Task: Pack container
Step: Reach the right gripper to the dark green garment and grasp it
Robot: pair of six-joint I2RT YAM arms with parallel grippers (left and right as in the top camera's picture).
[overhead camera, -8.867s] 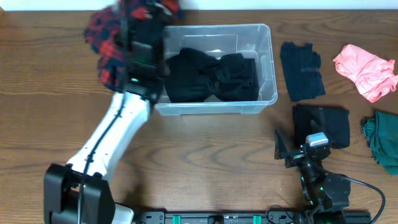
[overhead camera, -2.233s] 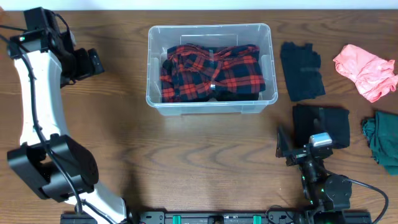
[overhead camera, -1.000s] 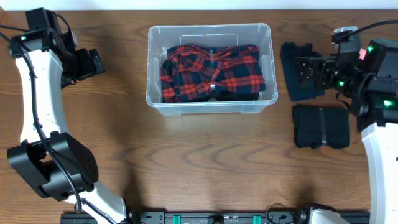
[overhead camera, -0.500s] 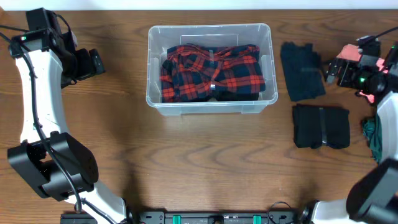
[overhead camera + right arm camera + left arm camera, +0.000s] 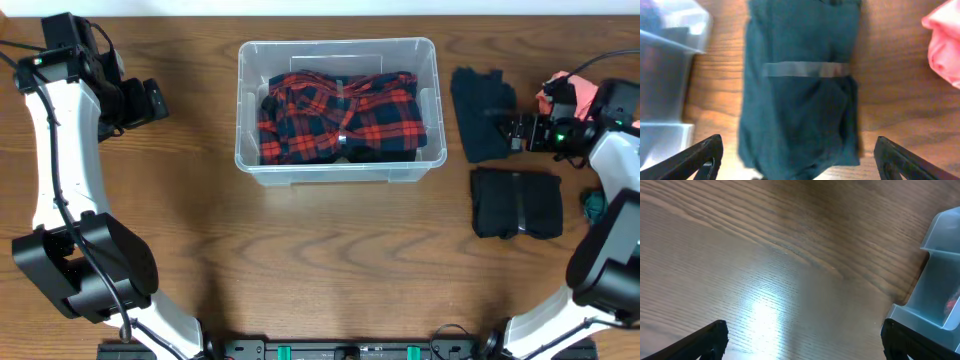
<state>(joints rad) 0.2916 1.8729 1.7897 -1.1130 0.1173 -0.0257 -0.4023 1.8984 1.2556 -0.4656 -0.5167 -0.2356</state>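
Observation:
Next I need to lower my right gripper to the dark folded garment's edge (image 5: 510, 119) (image 5: 851, 107) on the pink cloth's side, where bare wood leaves room for one open finger.
The container (image 5: 432, 70) stands at the table's back middle, with a red plaid shirt (image 5: 340, 115) lying on top of a black garment inside it. Its corner also shows in the left wrist view (image 5: 940, 280) and the right wrist view (image 5: 665, 75). My left gripper (image 5: 150, 100) (image 5: 805, 345) hangs open over bare wood to the left of the container. Wide open, my right gripper (image 5: 512, 132) (image 5: 797, 165) hovers at the right edge of a dark folded garment (image 5: 483, 115) (image 5: 800, 90), which lies between its spread fingers.
A second black folded garment (image 5: 515, 203) lies in front of the first. A pink cloth (image 5: 558, 88) (image 5: 945, 45) sits at the far right, partly behind my right arm. A bit of teal cloth (image 5: 595, 205) shows at the right edge.
My right gripper swung out to the right, then came back left and a little nearer, ending at the dark garment's right edge. The left arm put the plaid shirt in the container and moved off to the left.

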